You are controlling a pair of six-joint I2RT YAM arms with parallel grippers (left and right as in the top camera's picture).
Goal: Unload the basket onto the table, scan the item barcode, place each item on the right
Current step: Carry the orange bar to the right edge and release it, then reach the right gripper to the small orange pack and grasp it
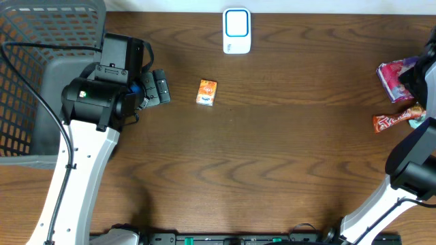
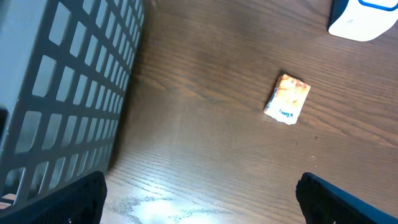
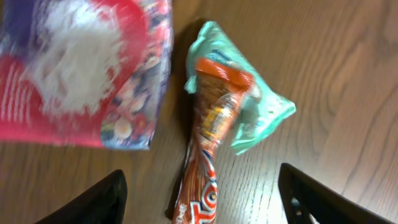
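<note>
My right gripper needs to swing from above the orange wrapper (image 1: 394, 121) across to the small orange soft packet (image 1: 206, 92), because the packet is far to its left in the overhead view.
The white barcode scanner (image 1: 236, 30) stands at the table's far edge; its corner (image 2: 364, 18) shows in the left wrist view. A small orange soft packet (image 1: 206, 92) (image 2: 287, 98) lies on the wood just right of my left gripper (image 1: 158, 88) (image 2: 202, 211), which is open with nothing between its fingers. At the right edge, my right gripper (image 3: 205, 208) is open above an orange snack wrapper (image 3: 208, 149) (image 1: 394, 121). The wrapper lies on the table between the fingers, clear of both.
A pink packet (image 3: 81, 68) (image 1: 395, 78) and a mint-green packet (image 3: 258, 115) lie close against the orange wrapper. A grey mesh basket (image 1: 34, 75) (image 2: 62, 93) fills the left end of the table, right beside the left arm.
</note>
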